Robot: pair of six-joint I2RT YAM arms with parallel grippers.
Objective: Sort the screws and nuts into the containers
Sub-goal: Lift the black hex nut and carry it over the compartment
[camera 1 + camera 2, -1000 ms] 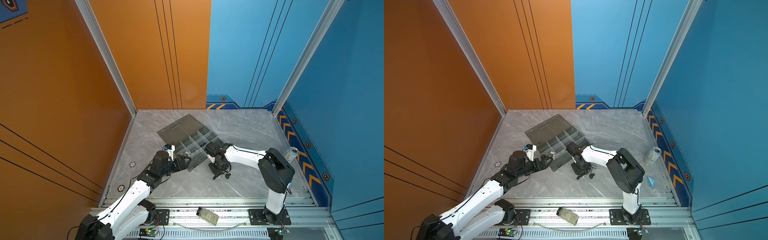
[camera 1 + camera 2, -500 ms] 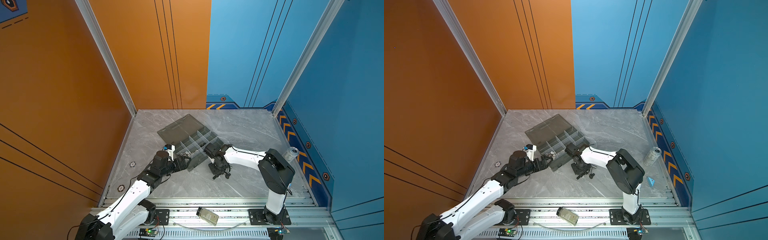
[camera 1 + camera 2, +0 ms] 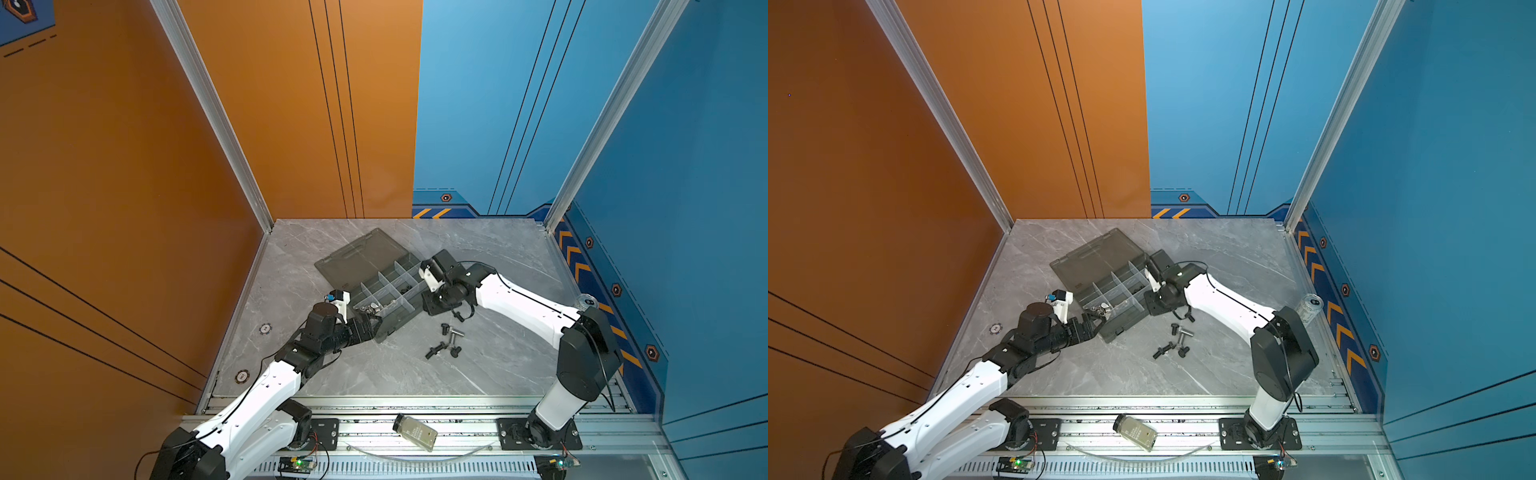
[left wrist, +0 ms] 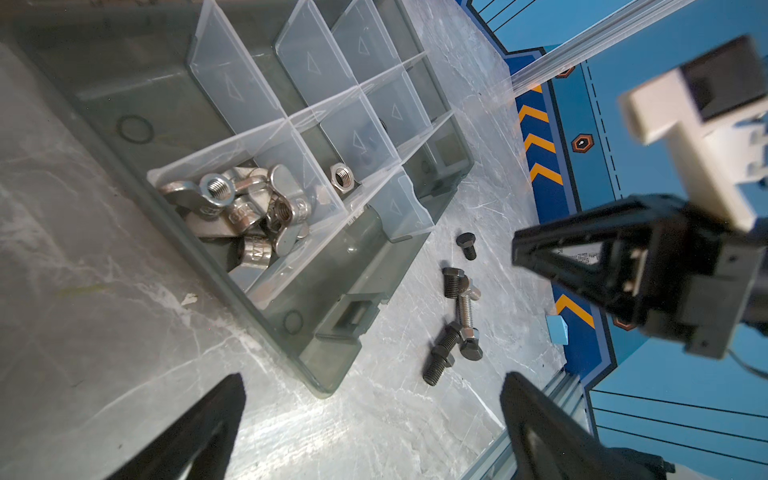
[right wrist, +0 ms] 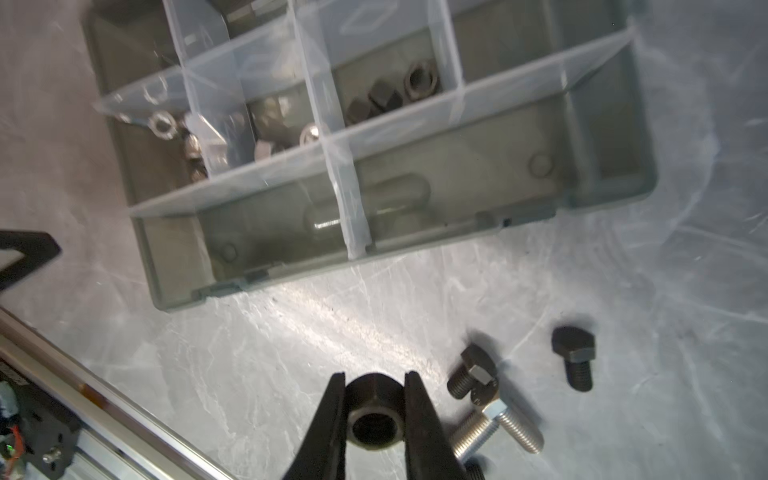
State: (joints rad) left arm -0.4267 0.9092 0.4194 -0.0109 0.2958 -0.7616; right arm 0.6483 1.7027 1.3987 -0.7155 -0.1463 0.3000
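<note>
I will move my right gripper outward over the cell with the black nuts and let go of its nut there, because nuts of the same colour are inside.
My right gripper [image 5: 375,376] is shut on a black nut [image 5: 374,428], held off the table near the organiser's right end; in both top views it [image 3: 436,309] [image 3: 1156,307] hangs there. The containers, cells of the smoky-grey box [image 3: 386,328] [image 3: 1117,328] [image 4: 291,332] [image 5: 415,241], hold silver wing nuts [image 4: 232,208], a hex nut [image 4: 340,176] and black nuts [image 5: 374,99]. Several screws [image 3: 452,337] [image 3: 1181,337] [image 4: 440,357] [image 5: 573,357] lie loose on the table before the box. My left gripper [image 4: 372,377] [image 3: 374,322] is open and empty at the box's near-left corner.
The box's flat lid [image 3: 357,257] lies open behind the cells. A silver can [image 3: 586,301] [image 3: 1308,305] stands at the right edge. A bottle [image 3: 415,432] [image 3: 1136,432] lies on the front rail. A small blue piece [image 4: 557,328] sits near the right wall.
My right gripper closed on the black nut among the screws and moved with it away from the pile toward the box. The left arm has stayed put.
</note>
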